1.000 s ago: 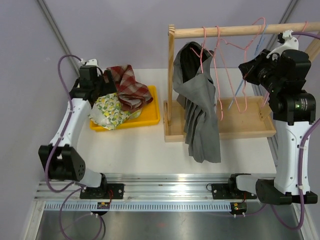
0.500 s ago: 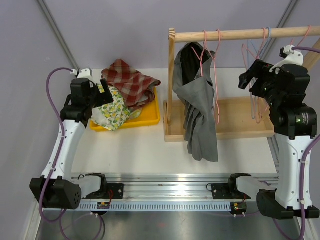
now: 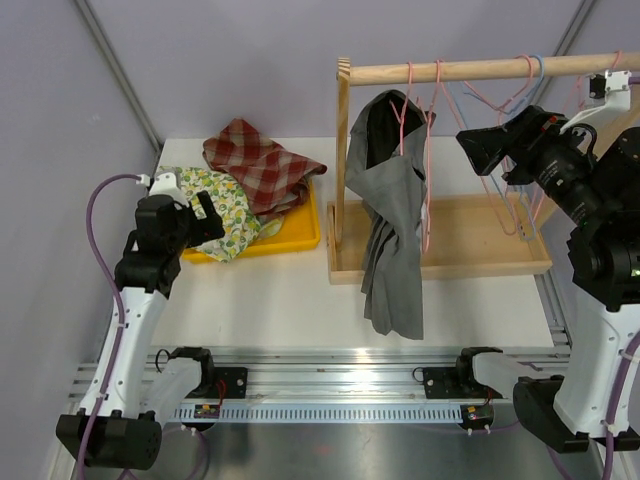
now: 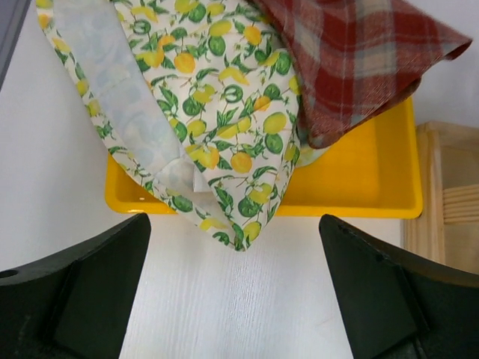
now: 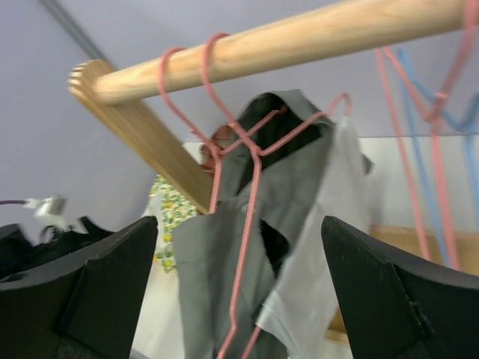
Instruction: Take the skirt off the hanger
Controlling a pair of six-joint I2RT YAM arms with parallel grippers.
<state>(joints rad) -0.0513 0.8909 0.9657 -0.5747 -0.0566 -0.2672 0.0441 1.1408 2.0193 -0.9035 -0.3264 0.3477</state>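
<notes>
The nearer pink hanger's wire is bare in one place, and my right gripper will go left in the top view onto that bare part next.
A grey skirt point(image 3: 392, 220) hangs draped over a pink wire hanger point(image 3: 428, 150), which hooks on the wooden rail point(image 3: 470, 68) near its left post. In the right wrist view the skirt point(image 5: 299, 217) and the hanger point(image 5: 254, 187) fill the middle, some way beyond the fingers. My right gripper point(image 3: 480, 150) is open and empty. It is held high, to the right of the skirt and pointing at it point(image 5: 239, 299). My left gripper point(image 3: 205, 215) is open and empty above the table, just in front of the tray point(image 4: 233, 299).
A yellow tray point(image 3: 300, 235) at the left holds a lemon-print cloth point(image 3: 225, 210) and a red plaid cloth point(image 3: 262, 160). The rack's wooden base point(image 3: 480, 255) lies under the rail. Bare pink and blue hangers point(image 3: 520, 100) hang at the rail's right end, close to my right arm.
My right gripper has opened, risen and turned left toward the skirt. The bare hangers have swung back to the right. My left arm has drawn back from the tray toward the near edge.
</notes>
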